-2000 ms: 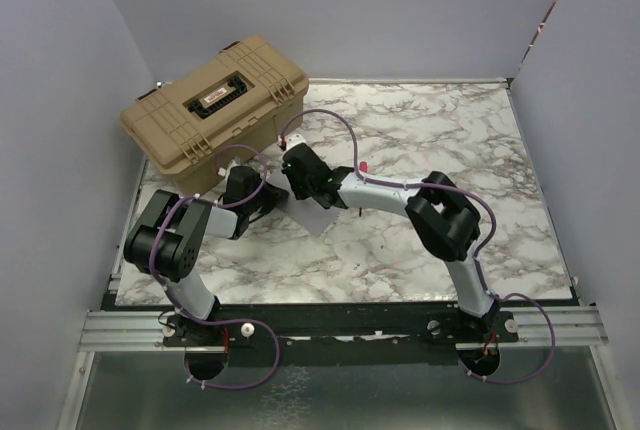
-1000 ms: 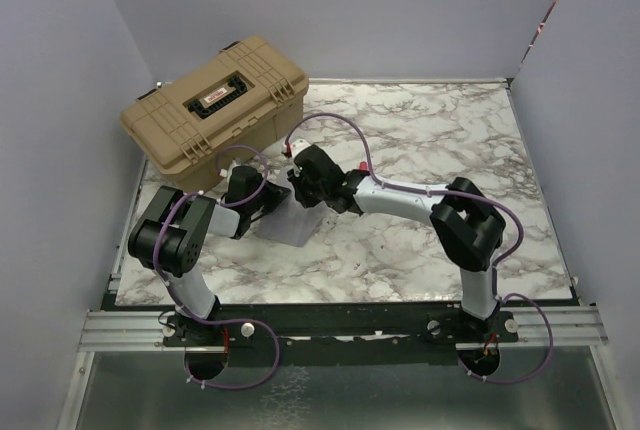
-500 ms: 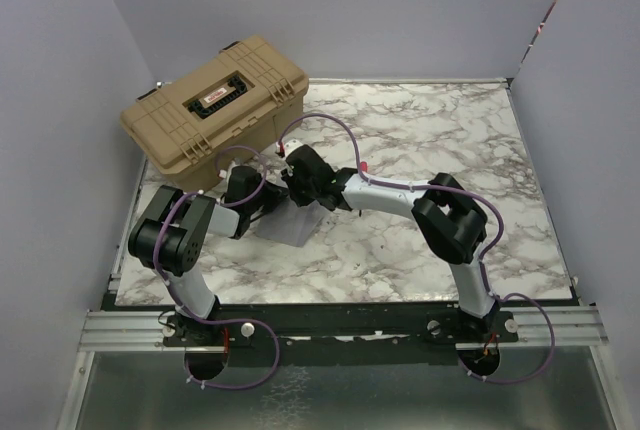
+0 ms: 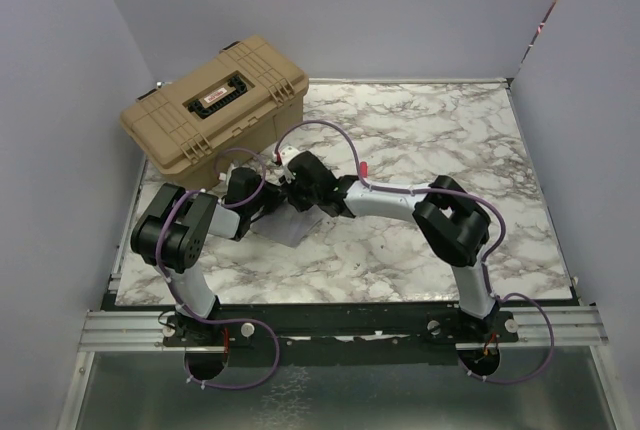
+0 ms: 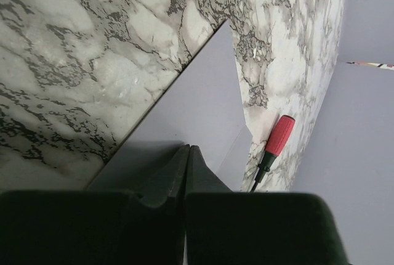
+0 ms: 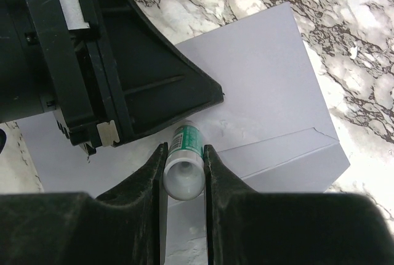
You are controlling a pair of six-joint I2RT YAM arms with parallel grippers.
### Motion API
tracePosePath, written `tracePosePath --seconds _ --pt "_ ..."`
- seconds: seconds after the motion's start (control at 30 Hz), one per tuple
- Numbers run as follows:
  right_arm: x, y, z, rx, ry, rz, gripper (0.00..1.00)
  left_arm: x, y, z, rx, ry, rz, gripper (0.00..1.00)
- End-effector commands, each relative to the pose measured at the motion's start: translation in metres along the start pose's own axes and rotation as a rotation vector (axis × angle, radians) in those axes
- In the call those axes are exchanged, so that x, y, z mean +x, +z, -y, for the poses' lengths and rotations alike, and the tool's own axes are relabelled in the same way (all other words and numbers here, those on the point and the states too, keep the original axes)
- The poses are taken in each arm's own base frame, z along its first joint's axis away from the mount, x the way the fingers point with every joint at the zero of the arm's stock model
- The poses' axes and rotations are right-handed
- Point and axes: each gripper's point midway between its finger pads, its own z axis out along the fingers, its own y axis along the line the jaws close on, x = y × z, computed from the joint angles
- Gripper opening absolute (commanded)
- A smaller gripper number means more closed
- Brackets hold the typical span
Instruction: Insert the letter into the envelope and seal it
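Note:
Bare marble lies right of my right gripper in the top view, so next I lift off the envelope (image 4: 287, 230), swing there and lower to release the glue stick.
The pale grey envelope (image 4: 287, 230) lies flat on the marble table (image 4: 420, 130), between the two arms. It also shows in the left wrist view (image 5: 197, 105) and in the right wrist view (image 6: 265, 86), with a folded strip along its near edge. My left gripper (image 5: 188, 149) is shut, and its tips rest on the envelope; it also shows from above (image 4: 268, 204). My right gripper (image 6: 184, 149) is shut on a white and green glue stick (image 6: 184, 169), whose tip points down at the envelope next to the left gripper. The tan letter is not in view.
A big tan hard-plastic case (image 4: 215, 108) stands at the back left, just behind the left arm. A red-handled tool (image 5: 277, 137) lies on the marble right of the envelope; it also shows from above (image 4: 364, 166). Grey walls close in the table on three sides.
The envelope has slid left and nearer to the left arm. My right gripper has followed it left with the glue stick and now sits low over it. The left gripper has stayed put.

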Motion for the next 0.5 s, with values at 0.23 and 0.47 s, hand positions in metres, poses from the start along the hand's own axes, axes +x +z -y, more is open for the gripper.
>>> tracePosePath --seconds 0.23,0.47 --pt "0.052 -0.011 -0.036 -0.175 -0.048 -0.137 0.00 0.032 -0.030 -0.131 -0.467 0.035 -0.094 0.00" --pt "0.068 -0.016 -0.049 -0.206 -0.066 -0.172 0.00 0.033 -0.029 -0.131 -0.467 0.026 -0.094 0.00"
